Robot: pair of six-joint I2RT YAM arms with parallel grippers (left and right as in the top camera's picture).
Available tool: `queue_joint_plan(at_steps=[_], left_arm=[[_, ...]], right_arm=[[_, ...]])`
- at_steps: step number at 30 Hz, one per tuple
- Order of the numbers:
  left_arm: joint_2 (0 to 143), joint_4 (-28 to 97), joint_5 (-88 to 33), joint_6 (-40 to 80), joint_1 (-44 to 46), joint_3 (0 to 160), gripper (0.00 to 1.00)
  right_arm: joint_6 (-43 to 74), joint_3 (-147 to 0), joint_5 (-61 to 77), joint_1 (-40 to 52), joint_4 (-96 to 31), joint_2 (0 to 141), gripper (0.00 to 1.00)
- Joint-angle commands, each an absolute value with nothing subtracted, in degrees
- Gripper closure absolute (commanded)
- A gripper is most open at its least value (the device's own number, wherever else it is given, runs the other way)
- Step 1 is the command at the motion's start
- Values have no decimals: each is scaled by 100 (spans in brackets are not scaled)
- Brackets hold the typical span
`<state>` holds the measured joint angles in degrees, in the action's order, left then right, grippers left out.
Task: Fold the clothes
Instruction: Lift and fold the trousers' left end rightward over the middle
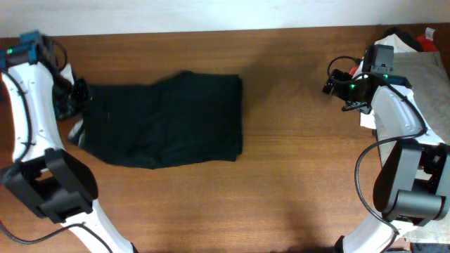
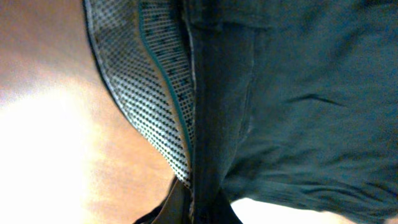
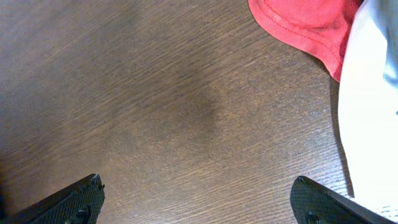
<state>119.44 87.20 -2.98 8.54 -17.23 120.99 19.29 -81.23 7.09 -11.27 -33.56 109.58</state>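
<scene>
The left gripper carries the pinched hem over the garment's body onto its opposite end next and releases it. The black garment (image 1: 165, 119) still stretches long from that hem.
The black trouser-like garment (image 1: 165, 119) lies folded on the wooden table, left of centre. My left gripper (image 1: 74, 98) is at its left edge and is shut on the black fabric (image 2: 280, 93); a mesh lining (image 2: 155, 81) shows beside the pinched hem in the left wrist view. My right gripper (image 1: 336, 79) is open and empty above bare wood at the far right (image 3: 196, 199). A red piece (image 3: 305, 25) and a white piece (image 3: 367, 106) lie just beyond its fingers. A grey-beige garment (image 1: 432, 84) lies at the right edge.
The wooden table (image 1: 281, 190) spans the view. The red piece (image 1: 427, 39) and white pieces sit at the back right corner beside the right arm. Both arms reach in from the front edge.
</scene>
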Motion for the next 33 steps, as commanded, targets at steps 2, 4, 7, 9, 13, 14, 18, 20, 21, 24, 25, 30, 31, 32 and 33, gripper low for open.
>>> queue_joint_plan(at_steps=[2, 4, 7, 9, 13, 14, 18, 20, 21, 24, 25, 30, 31, 32, 33], left_arm=[[11891, 9172, -152, 1007, -567, 13399, 99], [12022, 9070, -193, 1133, 38, 13391, 99], [12387, 9008, -250, 1144, 766, 13391, 99], [12575, 8691, -397, 1326, 1109, 13391, 99], [13076, 8355, -545, 1323, 1693, 13386, 99], [13238, 8322, -615, 1323, 1806, 13386, 99], [13581, 7968, -867, 633, 2252, 13386, 99], [13642, 7970, -961, 150, 2388, 13386, 97], [13701, 7970, -989, 123, 2403, 13386, 92], [14075, 7959, -1557, -30, 2403, 13386, 97], [14204, 7950, -1704, -32, 2403, 13386, 99], [14390, 7946, -2333, -729, 2526, 13384, 84], [14390, 7948, -2338, -727, 2552, 13384, 78], [14390, 7953, -2338, -720, 2574, 13384, 76], [14385, 7970, -2639, -701, 2574, 13413, 62]], right_arm=[[1933, -8180, 685, -1133, -3358, 10923, 1], [1933, -8180, 683, -1133, -3358, 10923, 1], [1933, -8180, 683, -1133, -3358, 10923, 1], [1933, -8180, 685, -1133, -3358, 10923, 1], [1933, -8180, 685, -1133, -3358, 10923, 1], [1933, -8180, 683, -1133, -3358, 10923, 2], [1933, -8180, 683, -1133, -3358, 10923, 1], [1933, -8180, 685, -1133, -3358, 10923, 1], [1933, -8180, 683, -1133, -3358, 10923, 1], [1933, -8180, 683, -1133, -3358, 10923, 1], [1933, -8180, 683, -1133, -3358, 10923, 1], [1933, -8180, 685, -1133, -3358, 10923, 1], [1933, -8180, 683, -1133, -3358, 10923, 1], [1933, -8180, 683, -1133, -3358, 10923, 1], [1933, -8180, 685, -1133, -3358, 10923, 1]])
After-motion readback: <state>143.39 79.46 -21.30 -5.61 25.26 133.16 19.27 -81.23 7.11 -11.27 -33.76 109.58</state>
